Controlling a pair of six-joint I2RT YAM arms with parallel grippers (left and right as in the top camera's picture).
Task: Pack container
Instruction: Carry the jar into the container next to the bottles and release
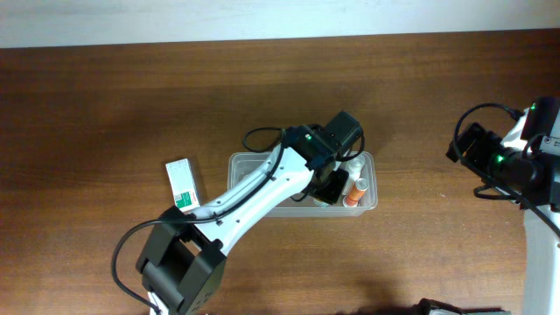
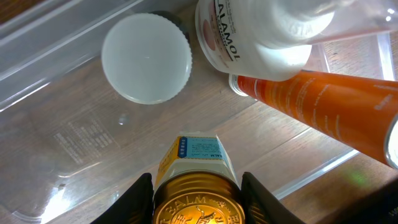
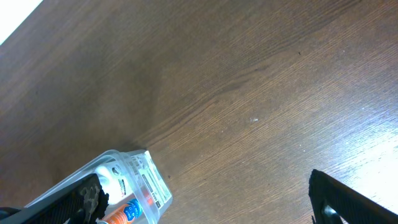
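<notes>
Next, my left gripper brings the jar (image 2: 196, 157) down onto the bare container bottom beside the white-capped bottle and releases it, since that free spot lies below the gripper.
The clear plastic container (image 1: 249, 160) sits mid-table. My left gripper (image 1: 325, 185) reaches down into it. In the left wrist view the left gripper (image 2: 198, 204) is shut on a gold-lidded jar (image 2: 196, 157), held just above the container floor (image 2: 74, 143). Inside the container lie a white-capped bottle (image 2: 147, 57), a white lotion bottle (image 2: 249, 31) and an orange tube (image 2: 323, 106); the tube also shows in the overhead view (image 1: 353, 191). My right gripper (image 3: 211, 208) is wide open and empty, off to the right (image 1: 464, 147), with the container's corner (image 3: 144, 179) in its view.
A small white-and-green box (image 1: 182, 184) lies on the table left of the container. The left arm's cable loops over the container's back rim (image 1: 262, 136). Bare brown wood table (image 1: 420, 105) lies between the container and the right arm.
</notes>
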